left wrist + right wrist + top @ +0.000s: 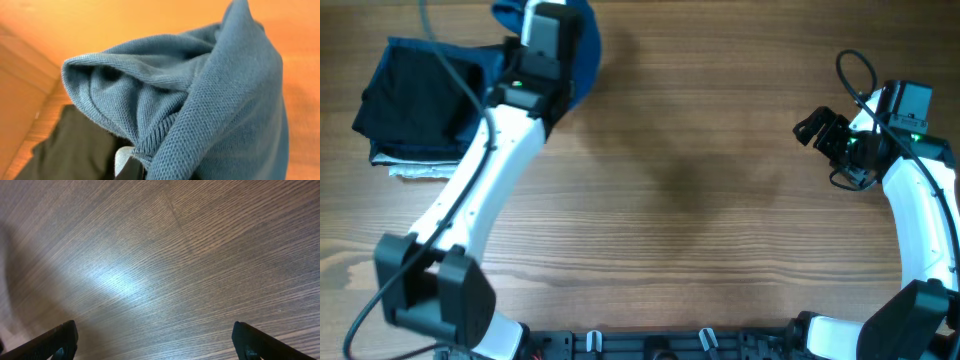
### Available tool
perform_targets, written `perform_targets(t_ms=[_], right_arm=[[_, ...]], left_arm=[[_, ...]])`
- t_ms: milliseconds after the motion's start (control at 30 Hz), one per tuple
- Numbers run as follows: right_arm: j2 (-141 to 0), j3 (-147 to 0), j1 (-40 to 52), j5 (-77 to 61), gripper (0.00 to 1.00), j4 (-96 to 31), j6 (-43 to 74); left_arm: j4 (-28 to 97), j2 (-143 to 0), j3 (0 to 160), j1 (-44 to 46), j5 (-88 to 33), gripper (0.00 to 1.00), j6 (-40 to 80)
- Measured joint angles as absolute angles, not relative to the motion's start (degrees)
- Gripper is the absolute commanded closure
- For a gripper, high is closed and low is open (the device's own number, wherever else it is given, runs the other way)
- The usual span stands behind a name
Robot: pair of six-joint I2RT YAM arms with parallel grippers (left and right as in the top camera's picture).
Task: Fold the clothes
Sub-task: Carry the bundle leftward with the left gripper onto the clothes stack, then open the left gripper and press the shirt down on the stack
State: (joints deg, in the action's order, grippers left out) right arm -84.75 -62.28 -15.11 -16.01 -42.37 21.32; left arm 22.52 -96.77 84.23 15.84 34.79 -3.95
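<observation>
My left gripper should next carry the T-shirt [582, 52] to the left in the overhead view and let it go on top of the stack of folded dark garments, because they lie on that side of it.
The medium-blue T-shirt [582, 52] hangs bunched up from my left gripper at the back, right of the stack, partly hidden under my left arm in the overhead view. In the left wrist view the blue fabric [215, 110] fills the frame, with a ribbed hem and a pale label [122, 159] close to my fingers. My left gripper [134, 171] is shut on the T-shirt and holds it over the edge of the folded dark garments. My right gripper [817, 130] is open and empty above bare wood at the right; its two fingertips show wide apart in the right wrist view [155, 342].
A stack of folded black and dark navy garments [415, 95] lies at the far left on a folded white-grey garment [420, 170]. The black garment also shows in the left wrist view [70, 150]. The wooden table [700, 200] stretches between the arms.
</observation>
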Motion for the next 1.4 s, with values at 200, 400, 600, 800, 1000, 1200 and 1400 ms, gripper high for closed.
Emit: perform_targets(t_ms=[200,400,600,800,1000,1200,1400], right_arm=[[-84.8,-62.3,-15.1,-16.0,0.00,-42.4,21.3],[-84.8,-62.3,-15.1,-16.0,0.00,-42.3,21.3],[-84.8,-62.3,-15.1,-16.0,0.01,-42.2,21.3],[-84.8,-62.3,-15.1,-16.0,0.01,-42.2,21.3],[-84.8,-62.3,-15.1,-16.0,0.01,-42.2,21.3],[-84.8,-62.3,-15.1,-16.0,0.01,-42.2,21.3],[-84.8,-62.3,-15.1,-16.0,0.00,-42.2,21.3]], left_arm=[[23.1,-93.7,84.3,2.1,33.8,0.96,0.0],[32.1,-93.7,84.3,-13.0,24.3,0.96,9.5],[35.7,-97.4,84.3,-20.2,17.4,0.82,15.8],[36.9,-100.2,84.3,-23.9,17.3,0.00,17.1],[37.1,-97.8,84.3,-28.3,18.0,0.05,18.6],[35.3,-87.0,84.6,-29.2,8.3,0.69,20.3],[31.9,-86.8,85.4,-29.2,-5.2,0.74,20.3]])
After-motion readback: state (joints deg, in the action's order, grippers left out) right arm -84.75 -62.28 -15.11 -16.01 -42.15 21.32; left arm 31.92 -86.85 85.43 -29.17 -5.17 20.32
